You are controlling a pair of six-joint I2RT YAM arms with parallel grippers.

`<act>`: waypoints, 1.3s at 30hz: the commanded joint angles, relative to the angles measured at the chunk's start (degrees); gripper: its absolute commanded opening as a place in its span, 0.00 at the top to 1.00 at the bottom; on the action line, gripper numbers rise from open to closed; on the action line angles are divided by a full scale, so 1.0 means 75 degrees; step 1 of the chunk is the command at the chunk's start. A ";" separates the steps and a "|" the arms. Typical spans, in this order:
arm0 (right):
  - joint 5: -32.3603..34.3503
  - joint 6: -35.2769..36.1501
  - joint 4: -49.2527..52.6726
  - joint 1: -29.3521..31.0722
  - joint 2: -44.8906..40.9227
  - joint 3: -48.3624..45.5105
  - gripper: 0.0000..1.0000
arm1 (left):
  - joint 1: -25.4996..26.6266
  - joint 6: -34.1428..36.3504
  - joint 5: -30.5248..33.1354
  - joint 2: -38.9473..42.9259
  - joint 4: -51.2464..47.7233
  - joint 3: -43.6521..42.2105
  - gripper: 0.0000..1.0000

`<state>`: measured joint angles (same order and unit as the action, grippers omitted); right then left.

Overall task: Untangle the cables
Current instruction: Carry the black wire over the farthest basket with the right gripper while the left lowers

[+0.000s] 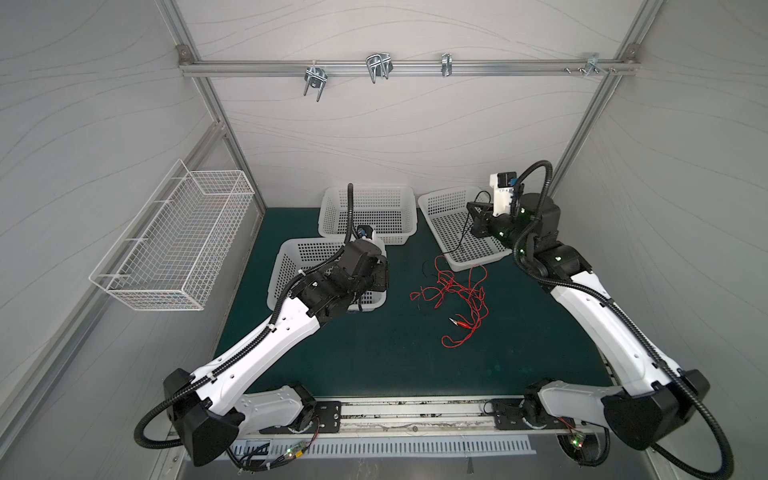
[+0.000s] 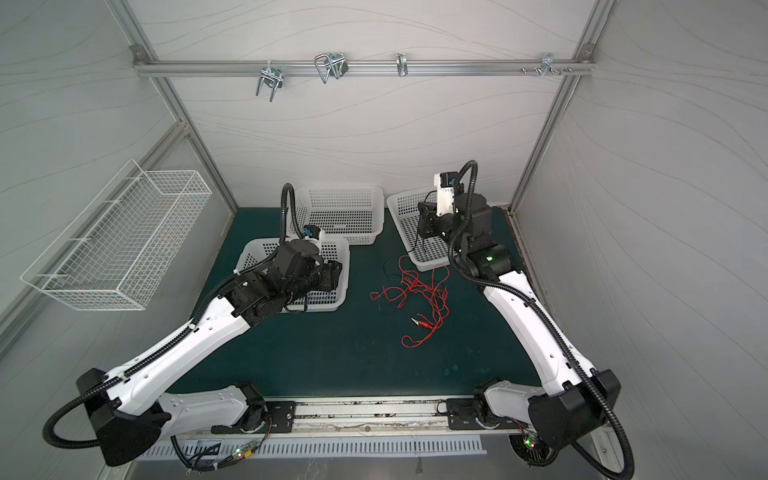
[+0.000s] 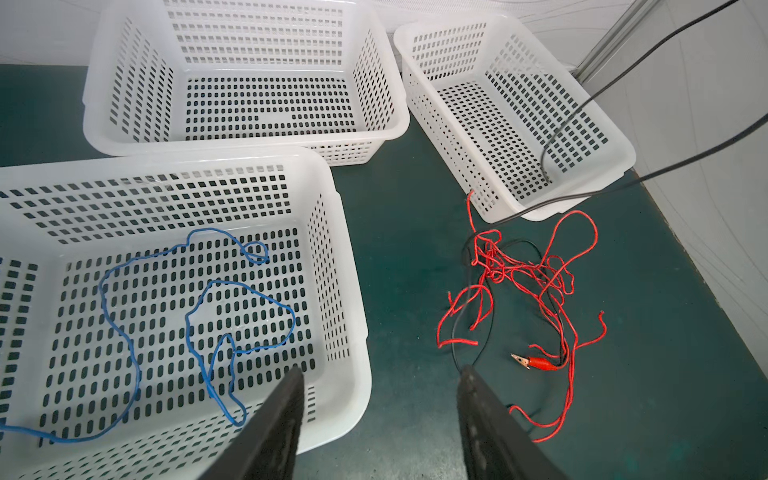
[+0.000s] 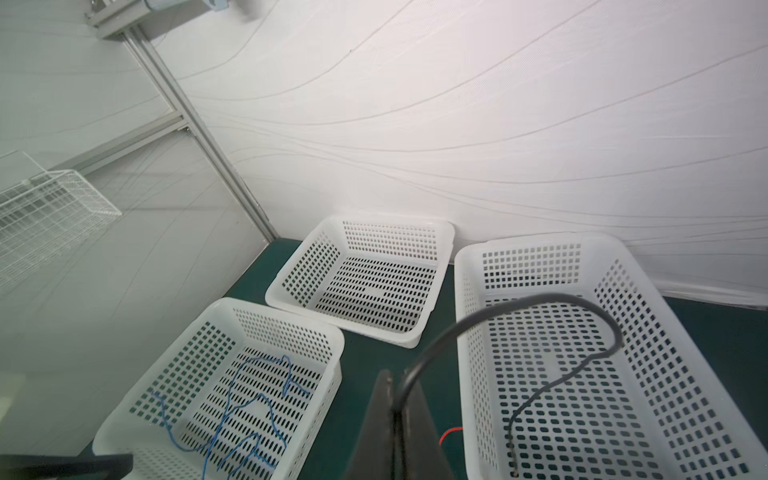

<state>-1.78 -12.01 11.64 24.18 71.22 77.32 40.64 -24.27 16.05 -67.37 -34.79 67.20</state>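
Note:
My right gripper lowers and tips over the bottom of the white basket [image 4: 564, 380] beneath it and releases the black cable [image 4: 540, 303] next. One end of that cable already reaches inside.
A tangle of red cables [image 1: 453, 295] [image 2: 415, 291] [image 3: 540, 274] lies on the green mat, and a red alligator clip [image 3: 540, 363] rests at its near side. A blue cable [image 3: 199, 316] [image 4: 232, 399] lies loose in the near-left white basket [image 3: 349, 291]. My left gripper [image 3: 382, 370] [image 1: 379, 275] hangs open over that basket's right edge, holding nothing. My right gripper [image 4: 401, 386] [image 1: 476, 220] is shut on a black cable [image 4: 540, 303]. That cable loops into the right basket [image 4: 469, 332] and trails over its front rim to the tangle.
A third white basket [image 1: 365, 191] stands at the back middle with nothing in it. A white wire basket [image 1: 174, 241] hangs on the left wall. Metal hooks [image 1: 378, 66] sit on the rail high on the back wall. Bare mat [image 1: 374, 353] lies in front of the tangle.

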 commanded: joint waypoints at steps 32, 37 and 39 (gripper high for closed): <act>-0.0232 0.0134 -0.1470 -0.1686 0.2136 -0.0405 1.00 | -0.0005 -0.0590 0.0066 0.0359 -0.0093 -0.0638 0.38; 0.0228 0.0047 -0.0932 -0.1679 0.3027 -0.0375 1.00 | 0.0000 -0.0540 -0.0086 0.0243 -0.0178 -0.0638 0.38; 0.0624 0.0005 -0.0452 -0.1679 0.3431 -0.0176 1.00 | -0.0008 -0.0437 -0.0264 0.0145 -0.0151 -0.0633 0.39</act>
<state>-1.45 -11.64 4.36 11.79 94.28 74.08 40.64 -27.59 15.44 -65.34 -36.18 62.15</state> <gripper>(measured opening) 0.055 0.611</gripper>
